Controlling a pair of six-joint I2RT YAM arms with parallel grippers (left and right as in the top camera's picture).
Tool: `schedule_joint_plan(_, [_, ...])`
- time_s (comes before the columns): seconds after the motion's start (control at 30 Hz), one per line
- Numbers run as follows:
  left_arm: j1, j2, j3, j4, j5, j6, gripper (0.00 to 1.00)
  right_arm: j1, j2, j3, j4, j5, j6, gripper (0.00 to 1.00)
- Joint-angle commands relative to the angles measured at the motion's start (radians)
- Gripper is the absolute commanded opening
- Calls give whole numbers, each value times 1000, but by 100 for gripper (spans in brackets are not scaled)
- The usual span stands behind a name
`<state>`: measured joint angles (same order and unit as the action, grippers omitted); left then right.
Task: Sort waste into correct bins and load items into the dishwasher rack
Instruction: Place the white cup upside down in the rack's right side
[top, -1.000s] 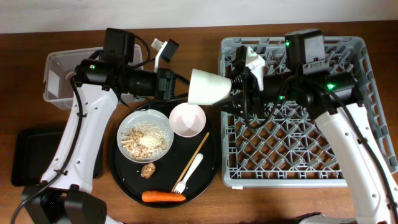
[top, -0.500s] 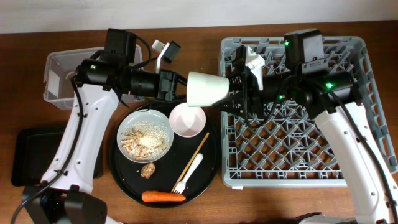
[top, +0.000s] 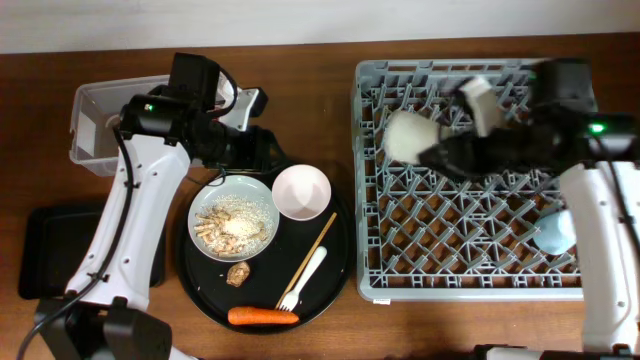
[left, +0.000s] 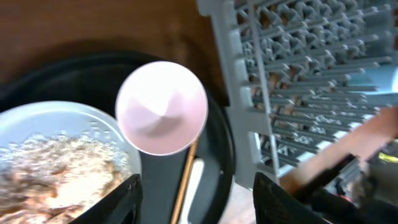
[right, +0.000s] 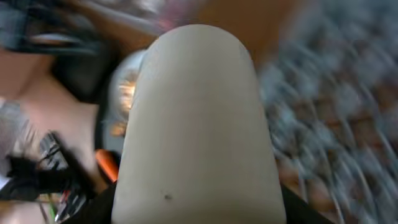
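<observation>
The robot's right gripper needs to swing across to the right in the overhead view next, go down and release, since free rack wires are there beside the light blue cup.
My right gripper (top: 437, 150) is shut on the small white cup (top: 405, 135) and holds it on its side above the back left of the grey dishwasher rack (top: 470, 285). The cup fills the right wrist view (right: 199, 118). My left gripper (top: 256, 150) is open and empty above the pinkish bowl (left: 161, 106) and the white plate (top: 212, 200) of beige scraps (top: 235, 225). The chopstick (top: 320, 240), white fork (top: 305, 275), brown lump (top: 238, 273) and carrot (top: 262, 316) lie on the round black tray (top: 200, 290). A light blue cup (top: 555, 232) sits in the rack. No tissue or wrapper shows.
The clear plastic tub (top: 90, 110) stands at the back left. The shallow black rectangular tray (top: 40, 250) lies at the front left, beside the left arm. The rack's left wall stands close to the round tray's right rim.
My right gripper has swung the white cup from the round tray's edge to the right, over the rack. My left gripper has drawn back from the cup, down and left.
</observation>
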<state>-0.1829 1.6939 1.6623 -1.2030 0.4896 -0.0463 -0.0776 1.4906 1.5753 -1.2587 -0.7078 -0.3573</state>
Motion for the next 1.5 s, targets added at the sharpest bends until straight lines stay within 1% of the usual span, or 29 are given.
schedule_joint_plan(0.0, [2,-6,5,22,-68,-10,56,-134,-19,13,-80,283,151,47])
schedule_joint_plan(0.13, [2,-6,5,24,-69,-10,56,-239,-19,13,-126,546,290,48])
schedule_joint_plan(0.2, [2,-6,5,25,-69,-10,56,-284,-19,13,-137,599,325,47])
schedule_joint_plan(0.33, [2,-6,5,23,-69,-10,56,-363,-7,11,-137,618,349,48])
schedule_joint_plan(0.43, [2,-6,5,18,-69,-10,56,-392,26,11,-135,674,377,48])
schedule_joint_plan(0.5, [2,-6,5,16,-69,-10,56,-407,66,11,-122,679,378,48])
schedule_joint_plan(0.63, [2,-6,5,12,-69,-9,56,-409,146,11,-60,681,393,48])
schedule_joint_plan(0.73, [2,-6,5,12,-69,-9,56,-409,188,11,-8,722,419,48])
schedule_joint_plan(0.9, [2,-6,5,15,-69,-9,56,-409,237,11,23,776,419,48])
schedule_joint_plan(1.0, [2,-6,5,15,-69,-9,56,-414,266,11,41,792,443,49])
schedule_joint_plan(1.07, [2,-6,5,15,-69,-9,56,-415,280,11,45,790,445,61])
schedule_joint_plan(1.1, [2,-6,5,16,-69,-9,56,-415,284,11,49,787,445,71])
schedule_joint_plan(1.17, [2,-6,5,18,-69,-9,56,-415,285,11,71,731,445,99])
schedule_joint_plan(1.47, [2,-6,5,16,-80,-9,56,-414,283,12,59,648,444,99])
